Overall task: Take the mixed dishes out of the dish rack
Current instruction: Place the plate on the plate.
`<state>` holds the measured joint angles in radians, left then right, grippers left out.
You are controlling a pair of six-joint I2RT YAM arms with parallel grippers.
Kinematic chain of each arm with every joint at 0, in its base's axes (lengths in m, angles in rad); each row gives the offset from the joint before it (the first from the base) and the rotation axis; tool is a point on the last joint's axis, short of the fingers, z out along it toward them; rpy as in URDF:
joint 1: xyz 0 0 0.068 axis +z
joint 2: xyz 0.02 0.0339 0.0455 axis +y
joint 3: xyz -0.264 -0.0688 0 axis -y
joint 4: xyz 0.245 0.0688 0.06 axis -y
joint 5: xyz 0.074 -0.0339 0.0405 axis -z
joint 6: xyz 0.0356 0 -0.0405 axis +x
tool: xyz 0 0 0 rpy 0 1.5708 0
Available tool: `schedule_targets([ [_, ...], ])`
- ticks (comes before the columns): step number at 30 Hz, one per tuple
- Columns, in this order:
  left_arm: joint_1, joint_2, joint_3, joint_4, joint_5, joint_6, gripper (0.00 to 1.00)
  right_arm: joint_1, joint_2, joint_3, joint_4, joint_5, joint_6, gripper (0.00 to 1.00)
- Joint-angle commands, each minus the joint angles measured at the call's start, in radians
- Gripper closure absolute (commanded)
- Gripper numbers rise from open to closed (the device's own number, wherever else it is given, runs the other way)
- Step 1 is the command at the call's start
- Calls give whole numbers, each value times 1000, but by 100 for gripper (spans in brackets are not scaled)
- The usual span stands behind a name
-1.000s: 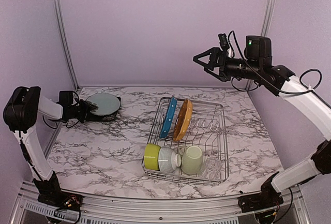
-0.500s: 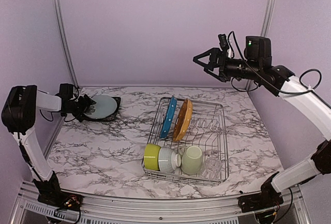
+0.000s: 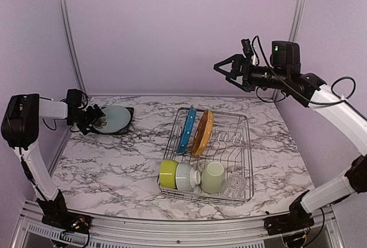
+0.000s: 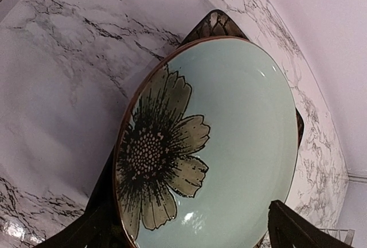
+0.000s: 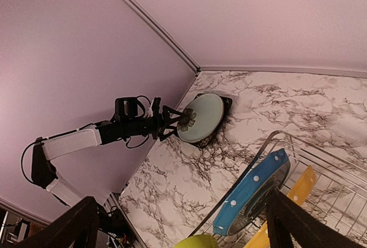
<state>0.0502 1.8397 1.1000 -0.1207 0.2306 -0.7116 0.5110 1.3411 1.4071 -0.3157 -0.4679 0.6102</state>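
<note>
The right gripper tilts down next, fingers lowering astride the orange plate's upper rim (image 3: 208,116) (image 5: 303,185). The plate stands upright below, to its left in the top view.
The pale grey-green plate (image 3: 116,116) with a dark flower (image 4: 229,139) lies on the black plate (image 4: 215,26) at the far left of the table. My left gripper (image 3: 93,119) stands open at its near rim, the fingers spread to either side and holding nothing. The dish rack (image 3: 245,145) stands mid-table with the blue dotted plate (image 3: 186,129) and orange plate (image 3: 203,132) upright. Along its front are the lime-green bowl (image 3: 168,173), white ribbed bowl (image 3: 186,176), pale green mug (image 3: 213,177) and clear glass (image 3: 234,185). My right gripper (image 3: 226,67) hangs open and empty high above the rack.
Lilac walls close in the table on the left, back and right, and the stacked plates sit close to the back left corner. Bare marble (image 3: 114,162) stretches between the stacked plates and the rack. The rack's right rim is well clear of the right wall.
My left gripper opened and let go of the pale grey-green plate, then drew back slightly to the left. The right arm has not moved.
</note>
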Motion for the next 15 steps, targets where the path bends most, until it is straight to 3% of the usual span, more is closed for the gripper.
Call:
schedule_targets([
  [1, -11, -25, 34, -68, -32, 59, 2, -7, -4, 0, 6, -8, 5, 2],
  [10, -77, -76, 165, -268, -268, 215, 1, -2, 25, 65, -127, 58, -35, 2],
  [15, -96, -149, 243, -349, -415, 284, 1, 18, 78, 168, -276, 177, -89, 1],
])
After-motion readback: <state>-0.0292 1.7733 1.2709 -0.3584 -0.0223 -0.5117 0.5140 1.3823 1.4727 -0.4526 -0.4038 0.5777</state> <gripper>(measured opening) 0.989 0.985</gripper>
